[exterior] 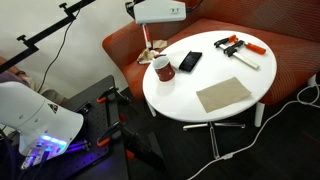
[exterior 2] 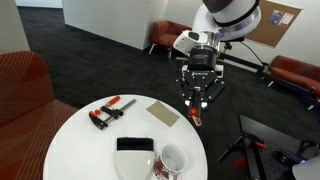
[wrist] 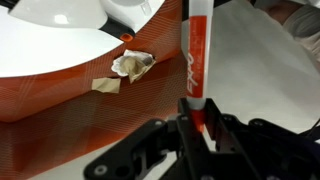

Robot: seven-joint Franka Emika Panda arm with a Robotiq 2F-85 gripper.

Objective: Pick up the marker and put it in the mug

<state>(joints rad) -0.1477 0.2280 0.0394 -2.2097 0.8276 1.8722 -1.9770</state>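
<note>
The marker [exterior 2: 197, 117] hangs upright off to one side of the mug, so I will move my gripper across over the mug's white opening [exterior 2: 174, 157], lower it and release.
The marker [exterior 2: 197, 117] is red with a white part and hangs upright from my gripper [exterior 2: 199, 100], which is shut on its upper end. In one exterior view, it is raised above table level, up and to the right of the dark red mug [exterior 2: 172, 160]. The mug [exterior: 161, 67] stands upright on the white round table [exterior: 200, 118], near its edge. In the wrist view the marker [wrist: 195, 50] sticks out from my fingers [wrist: 195, 118] over orange fabric. The mug shows partly there, at the top edge.
On the table [exterior 2: 80, 150] lie a black brush [exterior: 190, 61], orange-and-black clamps [exterior: 240, 47] and a cardboard square [exterior: 222, 95]. An orange sofa [exterior: 290, 55] curves behind it. In the other exterior view my white wrist shows above the mug, with the marker below it. Crumpled paper [wrist: 130, 65] lies on the fabric.
</note>
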